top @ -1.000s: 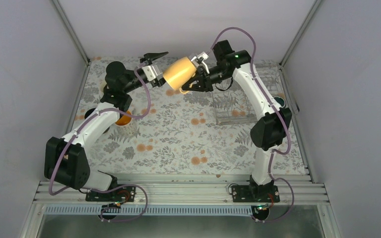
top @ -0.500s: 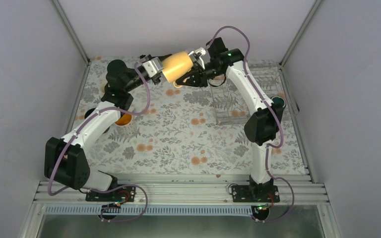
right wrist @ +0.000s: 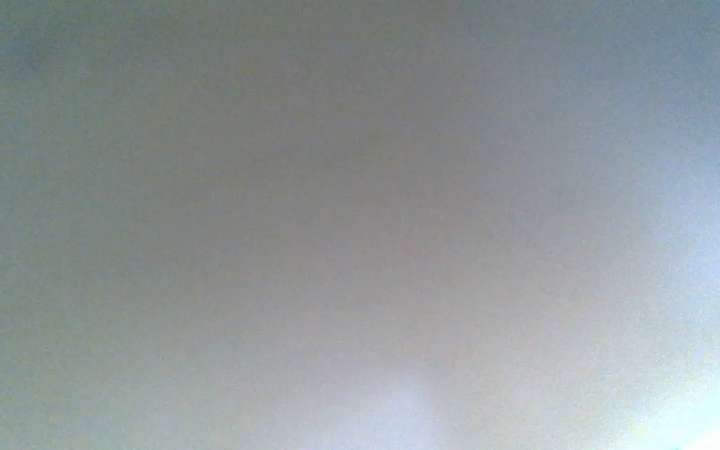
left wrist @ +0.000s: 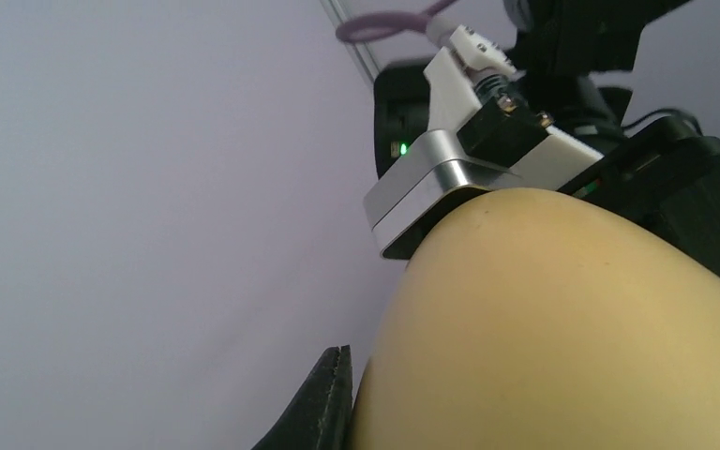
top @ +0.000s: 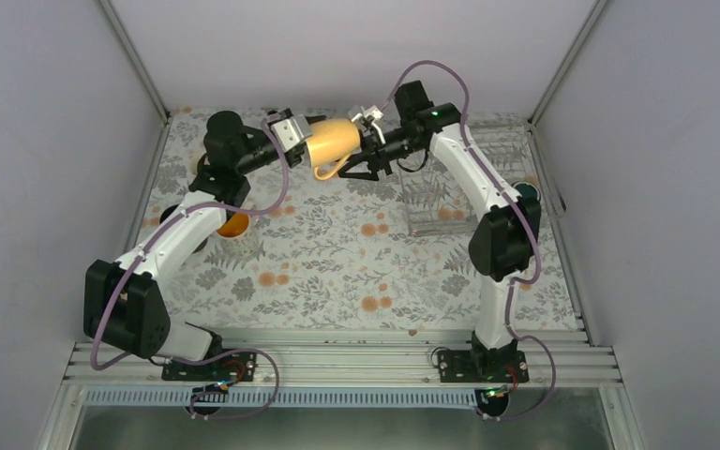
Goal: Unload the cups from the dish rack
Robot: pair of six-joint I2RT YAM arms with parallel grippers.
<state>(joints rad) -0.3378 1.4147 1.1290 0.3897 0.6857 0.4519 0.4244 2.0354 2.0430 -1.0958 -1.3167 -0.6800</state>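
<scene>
The left gripper turns downward next, as the beige cup [top: 334, 141] hangs sideways. It brings the cup down onto the flowered cloth outward of the orange cup, releasing it upright.
A pale beige cup [top: 334, 141] hangs on its side in the air above the back of the table, between my two grippers. My left gripper [top: 310, 132] is shut on its rim end; in the left wrist view one black finger [left wrist: 330, 405] lies against the cup's outer wall [left wrist: 562, 328]. My right gripper [top: 361, 145] stands at the cup's base end with its fingers spread apart, open. The dish rack [top: 442, 208] stands at the right of the table under the right arm. A dark green cup [top: 527, 193] sits at its right side. The right wrist view is a grey blur.
An orange cup [top: 234, 225] stands on the flowered cloth at the left, partly hidden by the left arm. Grey walls close the table on the left, back and right. The arm bases are bolted to the rail at the near edge.
The left gripper has closed on the beige cup's rim. The right gripper, shut on the cup before, has opened. The cup has shifted slightly left and its handle now hangs down.
</scene>
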